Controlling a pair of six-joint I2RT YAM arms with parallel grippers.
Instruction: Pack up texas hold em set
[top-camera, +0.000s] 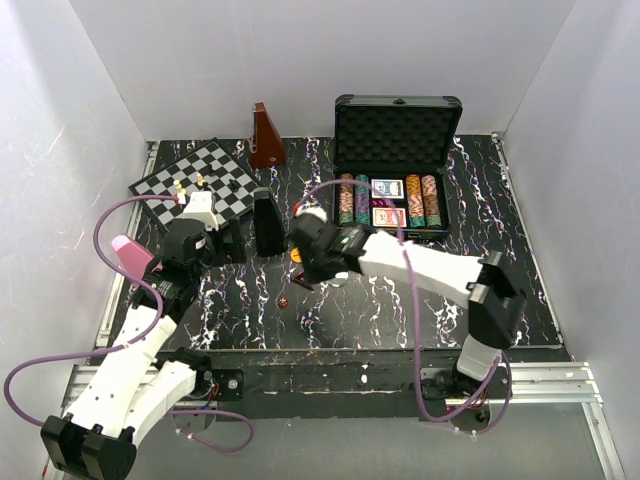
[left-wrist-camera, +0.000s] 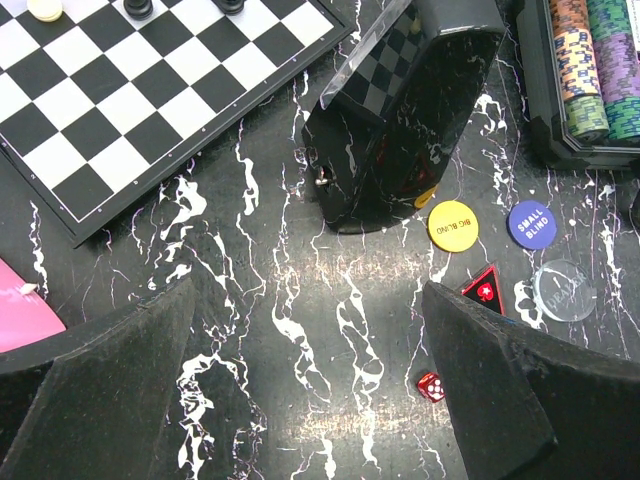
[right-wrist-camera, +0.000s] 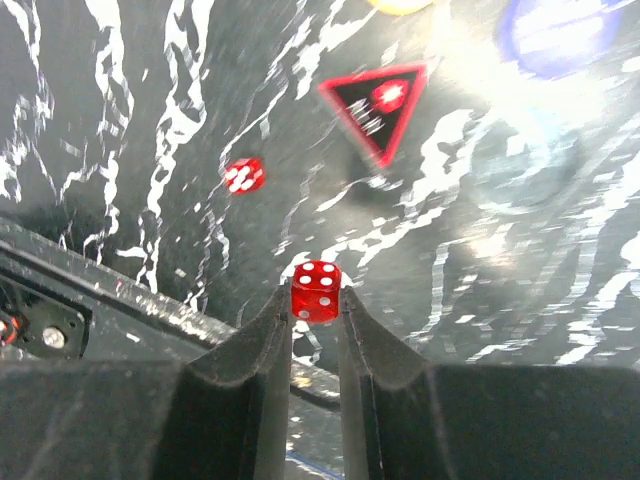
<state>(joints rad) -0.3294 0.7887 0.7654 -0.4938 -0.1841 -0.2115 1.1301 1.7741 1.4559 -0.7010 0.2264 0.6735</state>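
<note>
My right gripper carries the die outward next and brings it down over the slot between the card decks to release it, because the case (top-camera: 397, 125) stands open.
The black case (top-camera: 397, 125) stands open at the back right, holding striped chip rows (top-camera: 352, 198) and card decks (top-camera: 387, 188). My right gripper (right-wrist-camera: 315, 300) is shut on a small red die (right-wrist-camera: 316, 292), held above the table. A second red die (right-wrist-camera: 244, 175) lies loose on the marbled surface (top-camera: 283, 301). Near it lie a yellow button (left-wrist-camera: 453, 226), a blue button (left-wrist-camera: 531, 224), a clear dealer button (left-wrist-camera: 564, 290) and a black triangle with a red edge (left-wrist-camera: 484, 290). My left gripper (left-wrist-camera: 310, 380) is open over bare table, with that loose die (left-wrist-camera: 431, 386) beside its right finger.
A black-and-white chessboard (top-camera: 195, 180) with a few pieces lies at the back left. A brown pyramid-shaped object (top-camera: 264, 137) stands to the right of it, and a glossy black pyramid-shaped object (left-wrist-camera: 400, 110) stands mid-table. A pink item (left-wrist-camera: 20, 315) lies at the left edge.
</note>
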